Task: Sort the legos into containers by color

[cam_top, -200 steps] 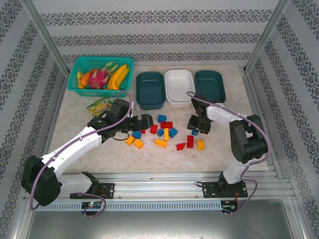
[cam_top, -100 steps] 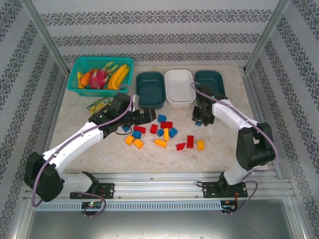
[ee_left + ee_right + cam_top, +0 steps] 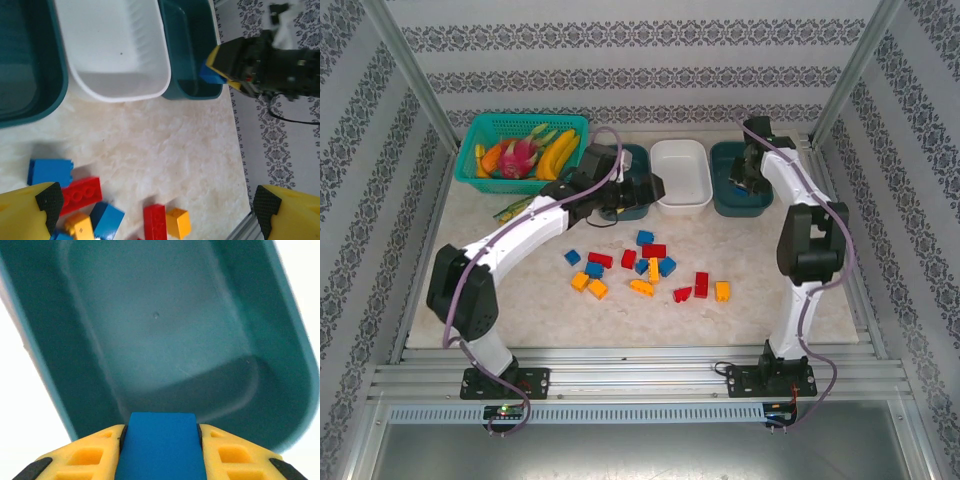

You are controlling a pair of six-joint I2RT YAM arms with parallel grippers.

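My right gripper is above the bare bottom of the second dark teal tub (image 3: 736, 201) (image 3: 167, 367), so next it will lower the blue lego between the tub's sides and let it go.
Several red, blue and yellow-orange legos (image 3: 642, 268) lie scattered mid-table, some of them legos (image 3: 80, 192) in the left wrist view. Three tubs stand in a row at the back: a dark teal tub (image 3: 638, 152), a white tub (image 3: 680, 172) and a second dark teal tub (image 3: 725, 178). My right gripper (image 3: 750, 175) hangs over that right tub (image 3: 165, 330), shut on a blue lego (image 3: 162, 445), which shows as a blue lego (image 3: 212, 75) in the left wrist view. My left gripper (image 3: 645, 188) is by the left tub (image 3: 25, 75), wide open with nothing held; its fingers (image 3: 30, 212) frame the table.
A turquoise mesh basket (image 3: 480, 135) with toy fruit stands at the back left, with green snack packets (image 3: 515, 210) just in front of it. The metal frame posts and patterned walls enclose the table; its right edge (image 3: 235, 150) runs close to the right tub.
My right gripper carried the blue lego from mid-table back to above the right teal tub. My left gripper moved from the legos up to the left teal tub.
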